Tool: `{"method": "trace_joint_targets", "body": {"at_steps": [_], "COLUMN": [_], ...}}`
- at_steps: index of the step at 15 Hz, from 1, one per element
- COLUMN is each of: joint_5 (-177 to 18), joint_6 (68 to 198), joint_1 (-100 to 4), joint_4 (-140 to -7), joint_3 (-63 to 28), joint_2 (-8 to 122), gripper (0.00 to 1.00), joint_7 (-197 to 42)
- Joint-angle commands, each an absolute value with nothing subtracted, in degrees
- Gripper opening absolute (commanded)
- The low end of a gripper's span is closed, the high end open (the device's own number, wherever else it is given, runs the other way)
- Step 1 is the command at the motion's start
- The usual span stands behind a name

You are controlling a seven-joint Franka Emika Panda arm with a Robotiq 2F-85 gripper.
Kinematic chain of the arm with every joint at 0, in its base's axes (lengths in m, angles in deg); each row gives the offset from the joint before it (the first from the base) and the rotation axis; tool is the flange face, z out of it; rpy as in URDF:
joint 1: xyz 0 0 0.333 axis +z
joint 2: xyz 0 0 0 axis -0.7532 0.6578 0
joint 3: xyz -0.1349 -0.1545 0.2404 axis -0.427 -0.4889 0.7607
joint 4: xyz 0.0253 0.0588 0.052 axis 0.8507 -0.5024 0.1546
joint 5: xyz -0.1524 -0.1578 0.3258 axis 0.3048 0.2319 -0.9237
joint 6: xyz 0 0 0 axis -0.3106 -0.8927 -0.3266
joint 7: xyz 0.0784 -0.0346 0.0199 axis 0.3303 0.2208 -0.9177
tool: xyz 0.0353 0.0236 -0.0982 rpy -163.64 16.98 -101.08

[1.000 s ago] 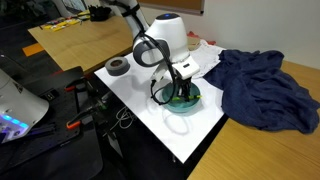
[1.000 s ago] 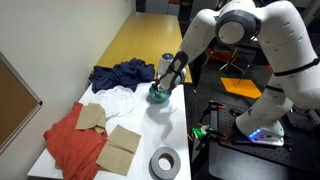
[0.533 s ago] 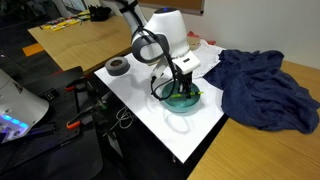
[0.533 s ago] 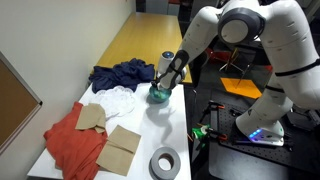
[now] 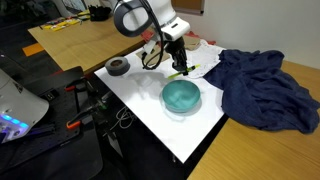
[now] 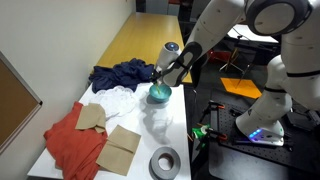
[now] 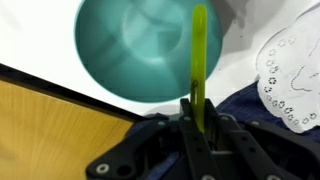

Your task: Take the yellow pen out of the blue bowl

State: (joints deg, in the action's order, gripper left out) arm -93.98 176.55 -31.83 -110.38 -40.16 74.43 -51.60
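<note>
The pen (image 5: 189,70) in my gripper will move across toward the tape roll next. Then it will go down and be released on the clear white tabletop below, between the tape roll and the bowl.
My gripper (image 5: 181,62) is shut on the yellow pen (image 5: 189,70) and holds it in the air above the far rim of the blue bowl (image 5: 181,97). The bowl sits empty on the white table top. In the wrist view the pen (image 7: 199,62) stands out straight from between the shut fingers (image 7: 187,125), with the teal bowl (image 7: 135,50) below and behind it. In an exterior view the gripper (image 6: 160,78) hangs just above the bowl (image 6: 160,95); the pen is clearly seen there.
A dark blue cloth (image 5: 262,88) lies beside the bowl, white cloth (image 5: 208,55) behind it. A grey tape roll (image 5: 118,67) sits at the table's corner. A red cloth (image 6: 70,140), cardboard pieces (image 6: 118,147) and another view of the tape roll (image 6: 165,162) are seen further along.
The gripper has risen out of the bowl with the yellow pen in it and moved back from it. The bowl stays in place, now empty.
</note>
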Motion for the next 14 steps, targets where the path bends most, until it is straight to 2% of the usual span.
{"method": "trace_joint_targets", "body": {"at_steps": [1, 5, 14], "joint_5": [-92.8, -91.5, -88.2], "joint_6": [178.4, 177.4, 176.5], "joint_1": [-26.7, -25.2, -37.7], "joint_4": [-116.3, -117.4, -115.4], "joint_3": [-40.8, -36.7, -13.9], "joint_2": [67.4, 65.2, 70.2], "gripper": [0.04, 0.04, 0.04], "joint_7": [-54.3, -57.1, -71.3]}}
